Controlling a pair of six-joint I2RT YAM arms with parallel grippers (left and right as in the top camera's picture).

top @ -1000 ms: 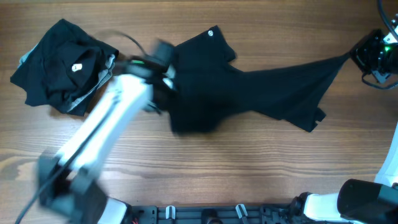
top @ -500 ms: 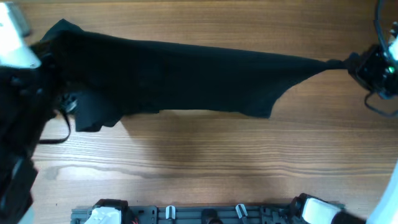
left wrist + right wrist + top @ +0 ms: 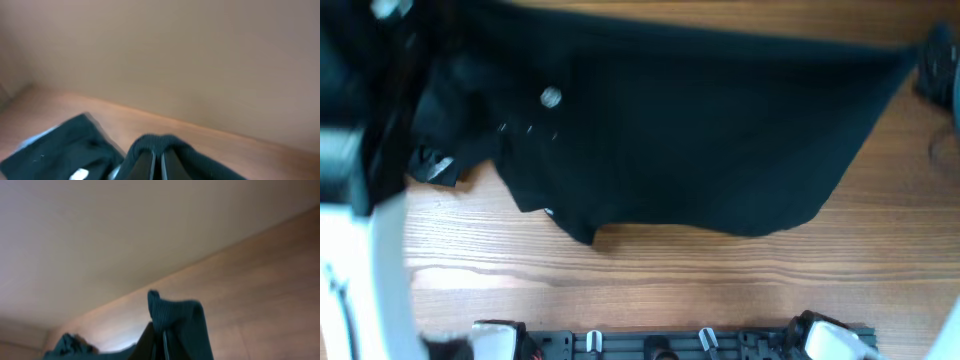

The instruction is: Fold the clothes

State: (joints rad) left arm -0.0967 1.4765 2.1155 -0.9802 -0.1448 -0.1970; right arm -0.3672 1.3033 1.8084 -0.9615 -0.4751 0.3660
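My left gripper comes down and back over the bare wood near the bar next and releases the cloth there, because the shirt hangs stretched between my arms.
A large black shirt hangs stretched wide across the table, held up between my two arms, with a small white mark on it. My left gripper is shut on one edge of the shirt at the far left. My right gripper is shut on the other edge at the far right. In the overhead view both grippers are hidden or blurred at the frame edges. A second black garment with grey trim lies bunched at the left, partly under the shirt; it also shows in the left wrist view.
The wooden table shows below the hanging shirt. The left arm's white link crosses the lower left. Arm bases and a black rail line the front edge.
The shirt has been lifted and spread wider; it now hangs as a broad sheet covering most of the table's upper half. The left arm swung far left and up.
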